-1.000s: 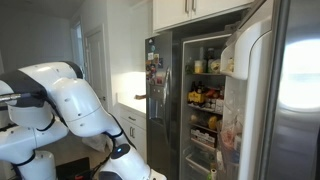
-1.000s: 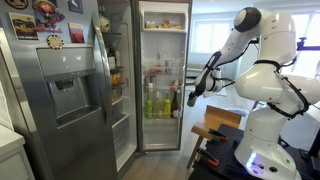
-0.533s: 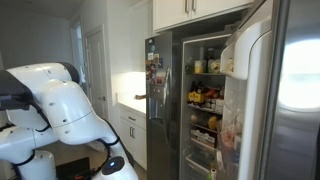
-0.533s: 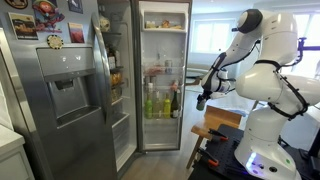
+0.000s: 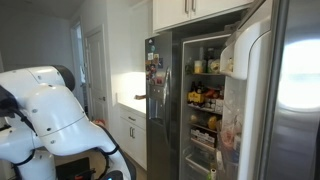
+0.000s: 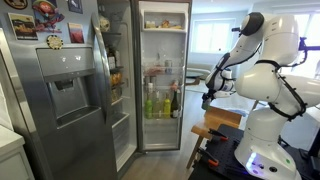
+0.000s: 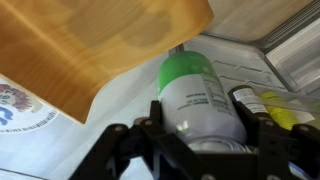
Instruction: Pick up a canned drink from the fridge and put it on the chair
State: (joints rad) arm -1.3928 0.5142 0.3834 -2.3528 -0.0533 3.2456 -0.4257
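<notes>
The can is still hanging above the seat's edge. My gripper will next carry the canned drink over the wooden chair seat and go down to release it there.
In the wrist view a white canned drink with a green end sits between the black fingers of my gripper, which is shut on it. A wooden chair seat fills the upper left there. In an exterior view the gripper hangs above the wooden chair, to the right of the open fridge. The fridge also shows open and lit in an exterior view, where the gripper is out of frame below the bottom edge.
A steel fridge door with a dispenser stands closed at the left. Bottles line a lower fridge shelf. White cabinets sit above the fridge. The robot's white base stands beside the chair. A dark-capped bottle lies beside the can.
The gripper, still holding the can, has moved away from the fridge opening toward the chair. The white arm has swung lower and to the left in an exterior view.
</notes>
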